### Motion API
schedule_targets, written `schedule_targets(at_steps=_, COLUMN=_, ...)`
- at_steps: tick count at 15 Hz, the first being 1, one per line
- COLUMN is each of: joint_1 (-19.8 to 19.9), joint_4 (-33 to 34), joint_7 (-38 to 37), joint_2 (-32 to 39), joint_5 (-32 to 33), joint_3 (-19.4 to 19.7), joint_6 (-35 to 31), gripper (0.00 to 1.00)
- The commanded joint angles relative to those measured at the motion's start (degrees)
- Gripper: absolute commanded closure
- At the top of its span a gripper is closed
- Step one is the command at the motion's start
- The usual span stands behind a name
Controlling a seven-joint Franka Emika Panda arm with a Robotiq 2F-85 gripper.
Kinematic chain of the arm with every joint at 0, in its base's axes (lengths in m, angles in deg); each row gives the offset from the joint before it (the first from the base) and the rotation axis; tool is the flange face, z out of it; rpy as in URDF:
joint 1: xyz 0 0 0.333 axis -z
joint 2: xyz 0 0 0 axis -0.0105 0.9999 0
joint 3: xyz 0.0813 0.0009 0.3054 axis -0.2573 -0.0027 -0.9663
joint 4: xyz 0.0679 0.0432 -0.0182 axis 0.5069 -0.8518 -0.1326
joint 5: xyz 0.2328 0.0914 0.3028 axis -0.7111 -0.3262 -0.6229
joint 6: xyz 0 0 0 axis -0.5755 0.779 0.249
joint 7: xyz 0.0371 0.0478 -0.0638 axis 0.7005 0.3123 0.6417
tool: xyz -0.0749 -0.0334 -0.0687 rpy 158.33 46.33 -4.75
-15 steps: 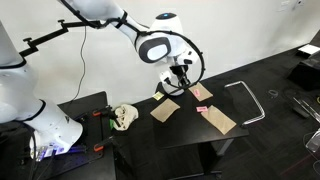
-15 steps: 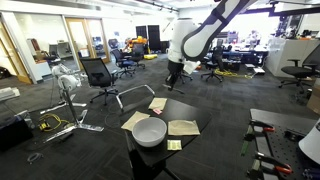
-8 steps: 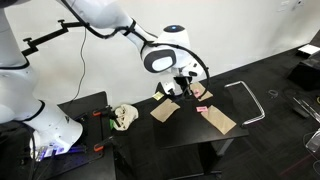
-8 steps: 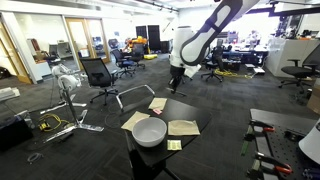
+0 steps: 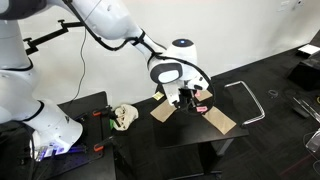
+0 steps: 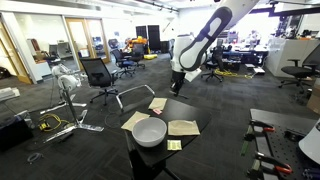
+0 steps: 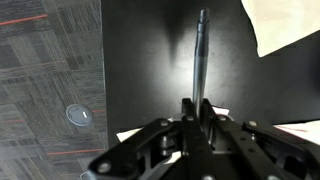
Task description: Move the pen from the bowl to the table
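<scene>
I should next lower the slim silver pen (image 7: pixel 201 55) with my gripper to the bare patch of black tabletop and let go of it, because that patch is below my gripper and clear of paper.
My gripper (image 7: pixel 197 112) is shut on a slim silver pen (image 7: pixel 201 55), which sticks out from between the fingers over the black table (image 7: pixel 150 70). In both exterior views the gripper (image 5: pixel 187 100) (image 6: pixel 175 88) hangs above the far part of the table (image 6: pixel 185 108), with the pen too small to make out. The white bowl (image 6: pixel 150 131) sits at the near edge of the table, apart from the gripper. I cannot make out the bowl from the opposite side.
Brown paper sheets (image 5: pixel 165 110) (image 5: pixel 222 120) (image 6: pixel 183 127) lie on the table, with a pink note (image 5: pixel 203 108) and a yellow note (image 6: pixel 174 145). A metal frame (image 5: pixel 245 100) stands beside the table. An office chair (image 6: pixel 98 75) stands on the floor behind.
The arm has carried the gripper and pen lower and sideways over the table, away from the bowl.
</scene>
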Motion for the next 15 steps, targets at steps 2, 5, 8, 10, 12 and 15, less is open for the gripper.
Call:
schedule_targets(at_steps=2, joint_1=2.57, joint_4=2.05, joint_7=3.06, joint_2=2.77, joint_5=-1.61, joint_3=-0.72, joint_6=-1.24, gripper=0.97)
schedule_targets(at_steps=5, joint_1=3.55, joint_4=2.5, joint_7=4.02, joint_2=4.48, joint_5=-1.6, joint_3=-0.99, joint_6=-2.74, gripper=0.97)
schedule_targets(at_steps=8, joint_1=4.26, joint_4=2.96, joint_7=4.85, joint_2=6.47, joint_5=-1.58, joint_3=-1.33, joint_6=-4.33, gripper=0.97)
schedule_targets(at_steps=10, joint_1=4.49, joint_4=3.42, joint_7=4.93, joint_2=7.89, joint_5=-1.48, joint_3=-1.54, joint_6=-5.22, gripper=0.97)
schedule_targets(at_steps=12, joint_1=4.62, joint_4=4.13, joint_7=4.81, joint_2=9.44, joint_5=-1.35, joint_3=-1.72, joint_6=-5.9, gripper=0.97)
schedule_targets(at_steps=15, joint_1=4.6, joint_4=5.31, joint_7=4.57, joint_2=11.55, joint_5=-1.1, joint_3=-1.97, joint_6=-6.07, gripper=0.97)
